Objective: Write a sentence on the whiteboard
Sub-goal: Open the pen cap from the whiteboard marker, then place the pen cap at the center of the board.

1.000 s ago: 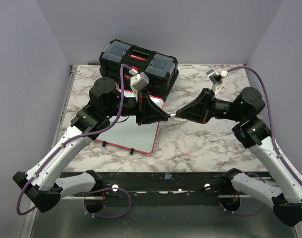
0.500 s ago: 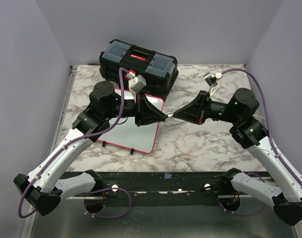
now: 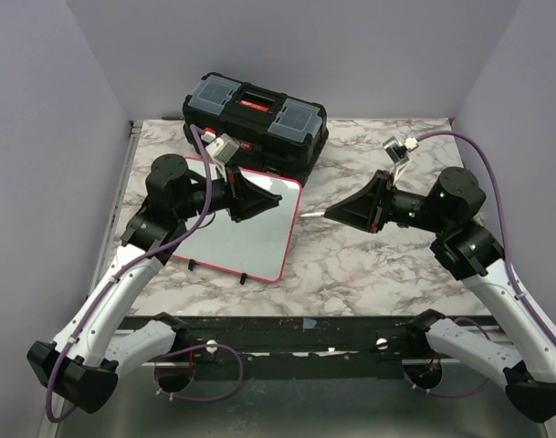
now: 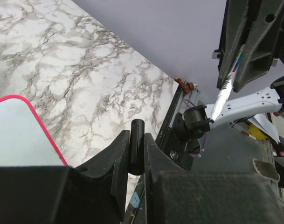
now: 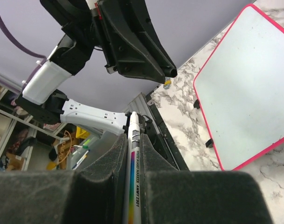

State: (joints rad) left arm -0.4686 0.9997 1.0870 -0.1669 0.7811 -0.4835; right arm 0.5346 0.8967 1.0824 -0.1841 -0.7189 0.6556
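Note:
I need to lower the marker cap next with my left gripper, past the whiteboard's red rim, toward the right in the top view, onto bare marble (image 3: pixel 317 230) (image 4: pixel 61 119), so it stays off the whiteboard.
The whiteboard (image 3: pixel 246 239), white with a red rim, lies flat at left of centre; no sentence shows on it. My left gripper (image 3: pixel 276 195) hovers over the board's far right corner, shut on a black marker cap (image 4: pixel 136 145). My right gripper (image 3: pixel 330 215) is to the right of the board, shut on a white whiteboard marker (image 5: pixel 134 156) with a rainbow stripe, whose tip (image 3: pixel 306 217) points at the left gripper. The board also shows in the right wrist view (image 5: pixel 246 84) and, as a corner, in the left wrist view (image 4: pixel 16 135).
A black toolbox (image 3: pixel 255 114) with a red latch stands behind the whiteboard at the back of the marble table (image 3: pixel 369 265). Purple-grey walls close the table on three sides. The black rail with the arm bases runs along the near edge (image 3: pixel 305 328).
The two grippers were joined tip to tip at the marker; now they are apart. The left arm has drawn back left with the cap, the right arm slightly right with the marker.

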